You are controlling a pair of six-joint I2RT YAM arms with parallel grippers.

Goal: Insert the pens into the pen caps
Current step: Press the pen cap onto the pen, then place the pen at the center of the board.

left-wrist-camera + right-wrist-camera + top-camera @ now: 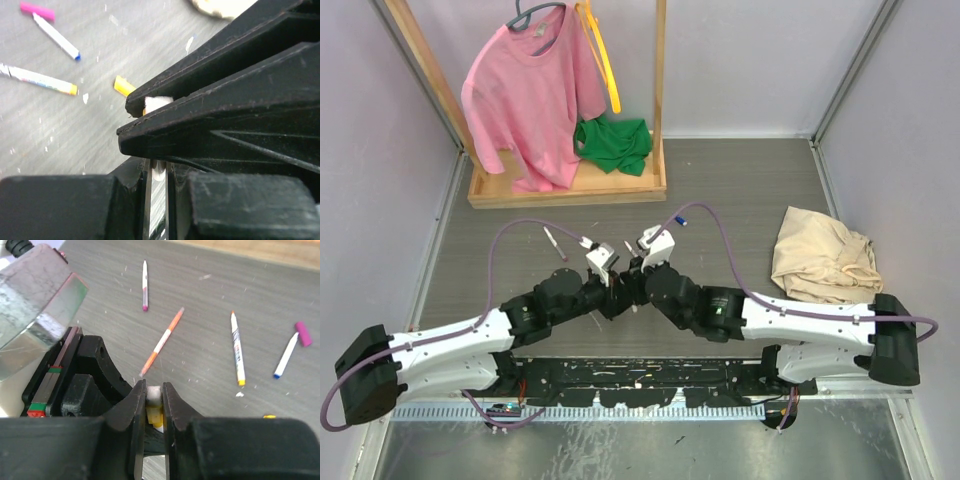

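I need to move my left gripper left in the top view and down next, releasing over bare tabletop beside the orange pen point(162, 340).
My two grippers meet over the middle of the table, the left gripper point(614, 280) against the right gripper point(636, 272). The left gripper point(158, 169) is shut on a thin white pen point(157, 171). The right gripper point(154, 391) is shut on a short piece, white at its end and yellow below, apparently a pen cap point(154, 407). Loose on the table lie a magenta-tipped pen point(144, 285), an orange pen point(162, 340), a yellow-ended pen point(237, 347) and a blue-tipped pen point(286, 356). A magenta cap point(303, 333) and a yellow cap point(123, 85) lie nearby.
A wooden rack point(565, 185) at the back left holds a pink shirt point(535, 90) and a green cloth point(613, 145). A beige cloth point(825, 255) lies crumpled at the right. Purple cables loop from both wrists.
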